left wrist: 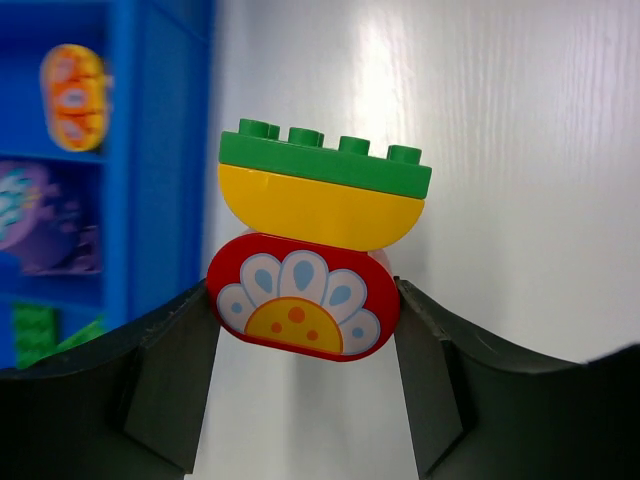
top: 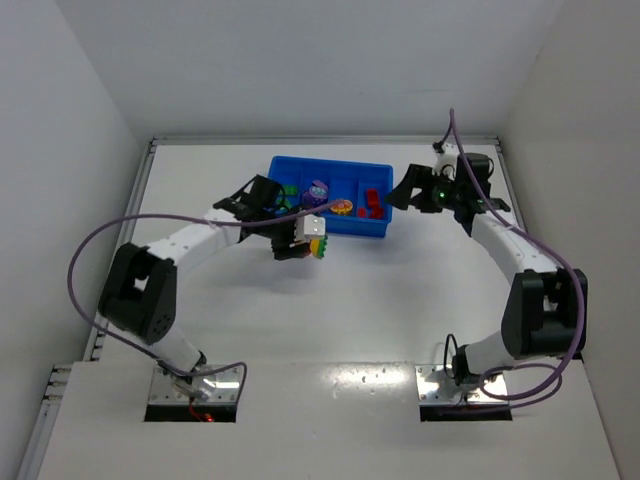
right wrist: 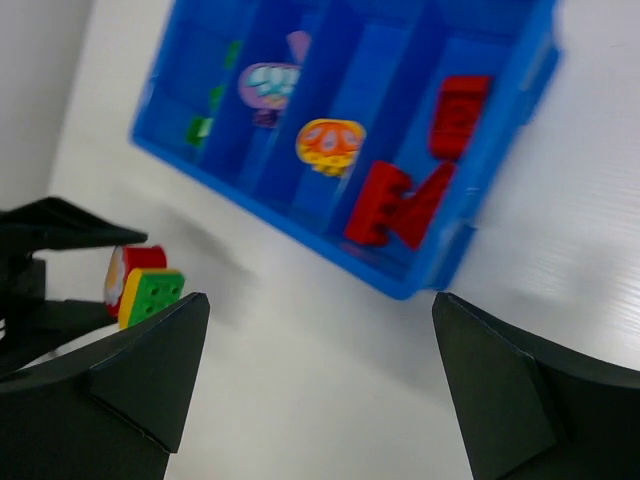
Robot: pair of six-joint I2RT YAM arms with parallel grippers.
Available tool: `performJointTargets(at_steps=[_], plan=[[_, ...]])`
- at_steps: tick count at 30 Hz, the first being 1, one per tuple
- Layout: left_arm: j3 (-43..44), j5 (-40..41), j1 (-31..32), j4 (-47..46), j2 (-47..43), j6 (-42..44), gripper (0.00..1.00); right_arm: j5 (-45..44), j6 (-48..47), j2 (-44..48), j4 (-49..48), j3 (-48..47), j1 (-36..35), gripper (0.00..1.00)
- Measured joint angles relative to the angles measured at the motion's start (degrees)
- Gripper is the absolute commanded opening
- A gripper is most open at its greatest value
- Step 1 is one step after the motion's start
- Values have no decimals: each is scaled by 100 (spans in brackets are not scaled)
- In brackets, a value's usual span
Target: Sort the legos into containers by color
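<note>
My right gripper will shift to the left in the top view next, toward the held piece and onto its green brick, which sticks out beyond my left gripper.
My left gripper [left wrist: 303,330] is shut on a stacked lego piece [left wrist: 310,250]: a red oval brick with a flower print at the bottom, a yellow brick in the middle, a green brick on top. It hangs just in front of the blue tray [top: 377,230] and also shows in the top view [top: 320,246] and the right wrist view [right wrist: 145,288]. The tray [right wrist: 440,280] holds red bricks [right wrist: 410,195], a yellow-orange printed piece [right wrist: 331,146], a purple piece [right wrist: 268,86] and green bricks [right wrist: 198,128] in separate compartments. My right gripper [top: 408,190] is open and empty beside the tray's right end.
White walls close in the table on the left, right and back. The tray's near wall [left wrist: 160,170] stands just left of the held piece in the left wrist view.
</note>
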State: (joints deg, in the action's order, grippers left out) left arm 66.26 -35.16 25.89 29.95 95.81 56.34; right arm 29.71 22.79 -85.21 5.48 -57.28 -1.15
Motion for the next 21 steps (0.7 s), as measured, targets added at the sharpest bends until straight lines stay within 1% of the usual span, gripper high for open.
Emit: performJointTargets(at_steps=[4, 8, 14, 16, 17, 21], plan=[[-435, 295, 127, -852, -844, -925, 21, 656, 525, -79, -247, 7, -293, 94], [-645, 621, 461, -1311, -1130, -1471, 21, 1178, 997, -352, -525, 4, -682, 94], [-863, 935, 741, -1565, -1270, -1725, 21, 1593, 1292, -619, -636, -48, -1226, 94], [-914, 994, 752, -1624, -1329, -1766, 21, 1709, 1353, -654, -702, -96, -1370, 90], [-918, 1019, 752, -1650, -1346, -1784, 21, 1753, 1373, -654, -728, -98, -1419, 86], [-920, 1064, 752, -1805, -1408, -1803, 21, 1934, 1467, -654, -846, -98, -1565, 82]])
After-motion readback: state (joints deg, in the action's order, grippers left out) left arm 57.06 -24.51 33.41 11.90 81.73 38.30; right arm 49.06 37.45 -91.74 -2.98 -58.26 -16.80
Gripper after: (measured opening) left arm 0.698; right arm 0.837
